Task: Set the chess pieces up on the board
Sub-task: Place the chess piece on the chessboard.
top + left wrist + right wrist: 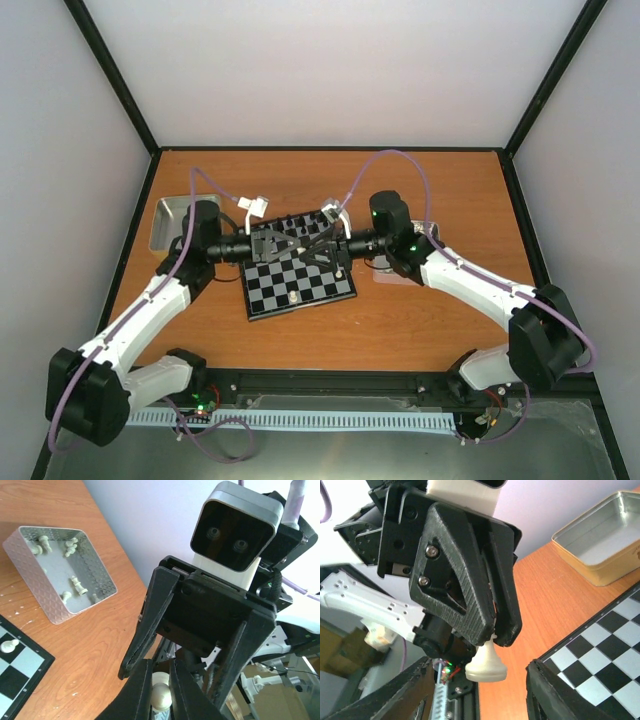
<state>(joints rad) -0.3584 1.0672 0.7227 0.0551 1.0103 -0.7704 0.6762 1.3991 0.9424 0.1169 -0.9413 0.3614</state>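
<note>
My left gripper should back off, turn downward and lower to release its piece on the empty dark square beside the near white piece (281,301).
Over the board (300,285) my two grippers meet tip to tip. The left gripper (161,674) is shut on a cream-white chess piece (161,696), pinching its top. In the right wrist view that chess piece (486,664) hangs base-down from the left gripper (495,632). My right gripper (480,669) stands open, its fingers (555,690) on either side of the piece and apart from it. Two white pieces stand on the board (292,297), (341,270). A white pawn (9,645) stands near the board's front right corner (30,656).
A silver tray (30,562) holding several white pieces (77,585) lies on the wooden table beyond the board. An empty metal tray (580,542) sits at the back left of the table. Small black pieces (300,218) line the board's far edge. Black-framed walls enclose the table.
</note>
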